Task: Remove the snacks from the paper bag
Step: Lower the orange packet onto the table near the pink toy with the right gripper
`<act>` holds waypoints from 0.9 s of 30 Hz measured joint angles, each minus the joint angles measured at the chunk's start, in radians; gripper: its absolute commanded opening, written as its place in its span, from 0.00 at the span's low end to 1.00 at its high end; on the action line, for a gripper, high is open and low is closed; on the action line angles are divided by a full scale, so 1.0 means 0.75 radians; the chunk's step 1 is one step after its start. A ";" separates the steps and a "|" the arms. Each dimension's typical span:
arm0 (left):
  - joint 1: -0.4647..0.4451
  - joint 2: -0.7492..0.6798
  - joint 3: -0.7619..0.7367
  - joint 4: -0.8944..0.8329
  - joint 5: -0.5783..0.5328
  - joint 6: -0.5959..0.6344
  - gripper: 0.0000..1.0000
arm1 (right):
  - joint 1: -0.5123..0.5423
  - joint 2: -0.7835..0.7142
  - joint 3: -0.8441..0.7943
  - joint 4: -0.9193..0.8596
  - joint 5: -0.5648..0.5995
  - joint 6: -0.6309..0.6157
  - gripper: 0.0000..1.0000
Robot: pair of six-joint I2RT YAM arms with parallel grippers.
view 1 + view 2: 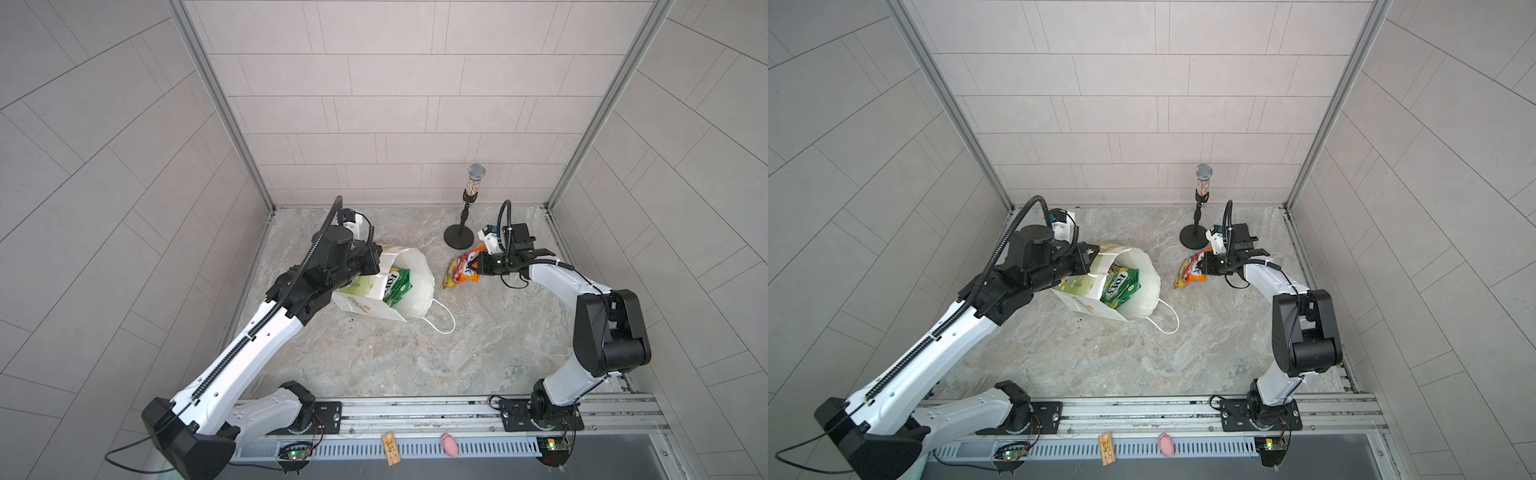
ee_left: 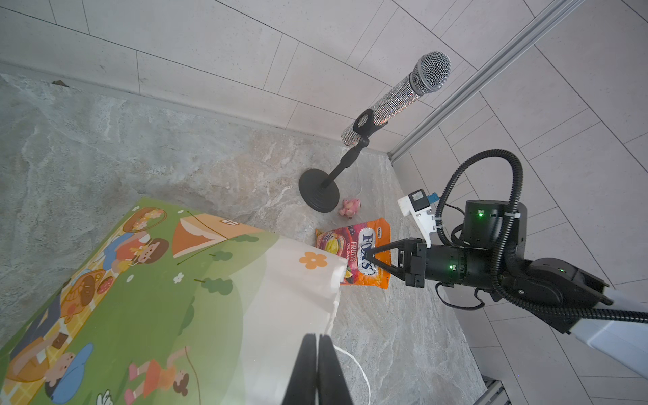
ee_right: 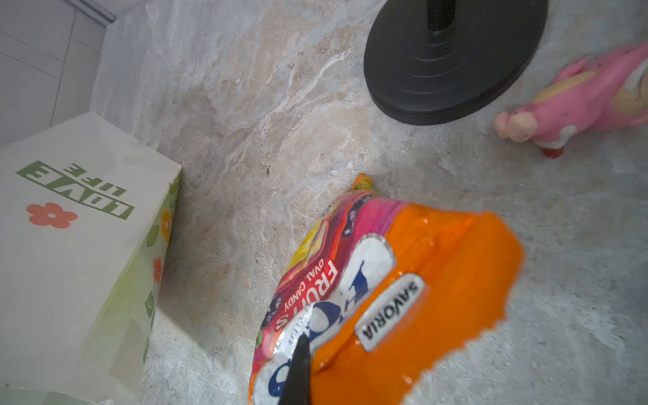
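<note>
The right gripper lowers the packet to the bare stone floor near the microphone stand's base next and releases it. The packet already hangs clear of the bag (image 1: pixel 419 270).
The white paper bag (image 1: pixel 419 270) (image 1: pixel 1147 270) stands tilted at left of centre, its mouth open upward. A green snack packet (image 1: pixel 397 286) (image 1: pixel 1119 284) lies inside it. My left gripper (image 1: pixel 378 264) (image 2: pixel 317 338) is shut on the bag's rim at the far-left corner. In the left wrist view the bag's picture side (image 2: pixel 273 298) fills the lower left. My right gripper (image 1: pixel 478 266) (image 2: pixel 372 254) is shut on the orange-pink FOX'S packet (image 1: pixel 461 270) (image 3: pixel 420 280). That packet is out of the bag, to its right, and hangs down to the floor.
A glittery microphone on a black round-base stand (image 1: pixel 458 237) (image 2: pixel 319 191) rises just behind the right gripper. A small pink toy figure (image 2: pixel 349 207) (image 3: pixel 578 101) lies beside that base. The bag's cord handle (image 1: pixel 444 320) trails on the stone floor. Tiled walls close three sides.
</note>
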 measured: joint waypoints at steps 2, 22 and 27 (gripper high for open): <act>0.000 0.000 0.000 -0.001 0.000 0.001 0.00 | -0.017 0.011 0.004 -0.033 0.012 -0.030 0.00; 0.000 -0.004 0.000 -0.001 0.000 0.009 0.00 | -0.052 0.177 0.163 -0.294 0.324 -0.203 0.32; 0.000 -0.014 -0.003 -0.001 0.000 0.010 0.00 | -0.052 0.177 0.162 -0.295 0.398 -0.179 0.48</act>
